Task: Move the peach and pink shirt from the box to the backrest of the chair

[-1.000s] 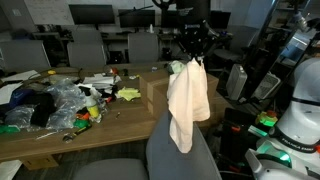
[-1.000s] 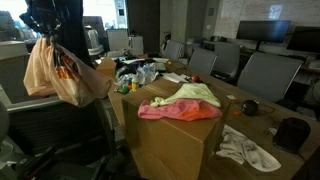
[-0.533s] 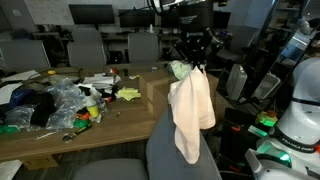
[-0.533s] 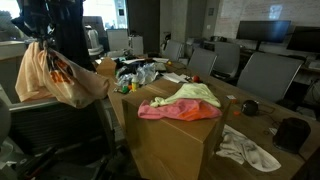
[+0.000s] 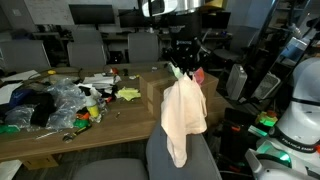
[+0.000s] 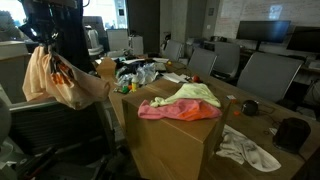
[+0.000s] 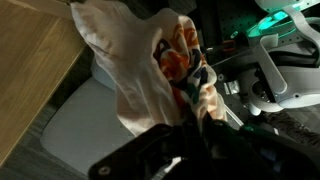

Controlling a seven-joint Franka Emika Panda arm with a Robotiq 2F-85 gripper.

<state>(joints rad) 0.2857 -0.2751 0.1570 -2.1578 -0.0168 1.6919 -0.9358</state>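
The top of the grey chair's backrest is below my gripper, and the shirt (image 5: 183,118) already hangs there. My gripper needs to turn, go down toward it and let go of the shirt.
My gripper (image 5: 183,64) is shut on the top of the peach and pink shirt (image 5: 183,118), which hangs down over the grey chair's backrest (image 5: 160,152). In an exterior view the shirt (image 6: 60,80) hangs from the gripper (image 6: 47,40) above the chair (image 6: 55,130). The wrist view shows the shirt (image 7: 140,60) bunched in the jaws (image 7: 190,105) above the chair's backrest. The cardboard box (image 6: 175,140) holds other pink and green clothes (image 6: 185,100).
A long wooden table (image 5: 60,135) carries a pile of clutter and plastic bags (image 5: 50,100). A white cloth (image 6: 248,148) lies on the table by the box. Office chairs and monitors stand behind. A white robot base (image 5: 295,120) is beside the chair.
The gripper has moved with the shirt, which now hangs slightly lower and shifted sideways over the chair's backrest. The grip has not changed.
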